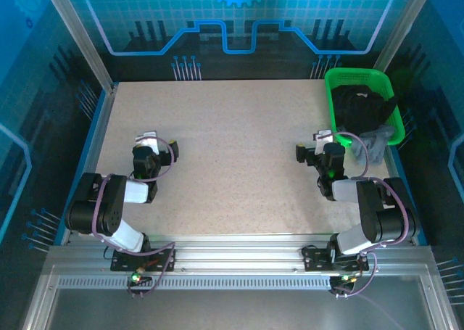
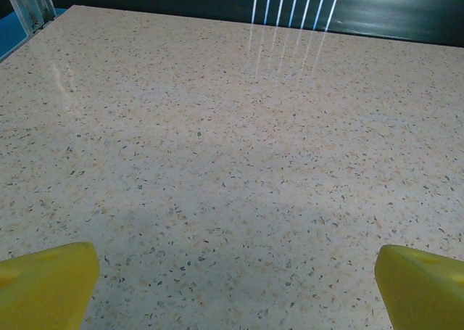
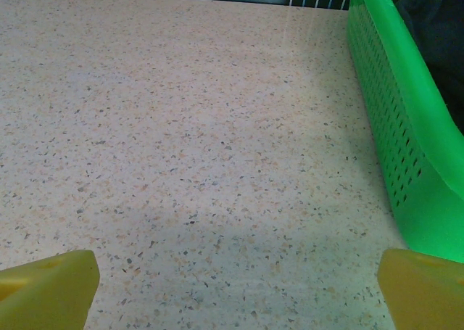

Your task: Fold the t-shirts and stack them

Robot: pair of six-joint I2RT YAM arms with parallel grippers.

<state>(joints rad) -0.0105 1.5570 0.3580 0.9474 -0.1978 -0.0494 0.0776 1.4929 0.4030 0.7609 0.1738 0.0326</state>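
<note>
My right gripper needs to go up over the basket's side that is in its way, then come down onto the black t-shirt's far part (image 1: 362, 94) (image 3: 433, 14), which lies outward of it.
The black t-shirt (image 1: 360, 106) lies bunched inside the green mesh basket (image 1: 335, 80) at the table's far right. The grey t-shirt (image 1: 368, 146) hangs over the basket's near rim onto the table. My right gripper (image 1: 321, 147) hovers low just left of the basket's near corner; in the right wrist view it (image 3: 238, 286) is open over bare table, with the basket wall (image 3: 391, 105) to its right and black cloth (image 3: 442, 25) above the rim. My left gripper (image 1: 154, 146) is at the left side, open (image 2: 235, 286) with only speckled tabletop between its yellow fingertips (image 2: 47, 283).
The speckled beige table (image 1: 232, 149) stretches between the two arms. An aluminium frame post (image 2: 29, 7) and blue side wall edge the left. A dark back wall (image 1: 232, 62) closes the far side.
</note>
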